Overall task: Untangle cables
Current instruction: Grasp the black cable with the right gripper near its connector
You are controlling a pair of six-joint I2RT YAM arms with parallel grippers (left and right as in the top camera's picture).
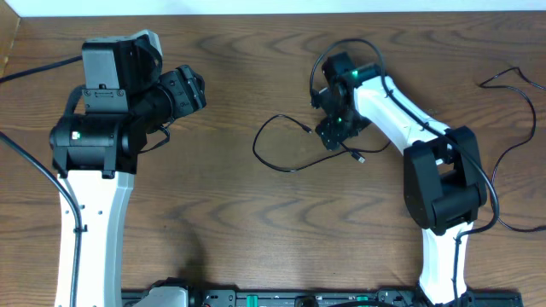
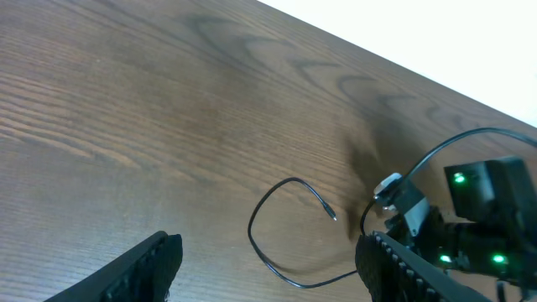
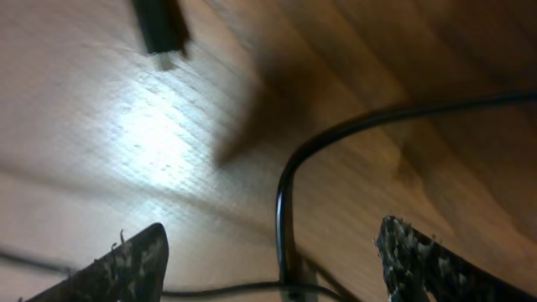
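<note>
The right gripper lowers and draws slightly back onto the cable next, beside the spot where the thin black cable crosses itself between its open fingers.
A thin black cable lies in a loose loop on the wooden table, with one small plug end at the top and another to the right. My right gripper hovers low over the loop's right end. In the right wrist view it is open, and the cord runs between its fingers untouched, with a plug ahead. My left gripper is open at the far left, away from the cable. Its wrist view shows the loop in front of the left gripper.
A second thin black wire snakes along the table's right edge, beside the right arm's base. The left arm's body fills the left side. A pale surface borders the table's far edge.
</note>
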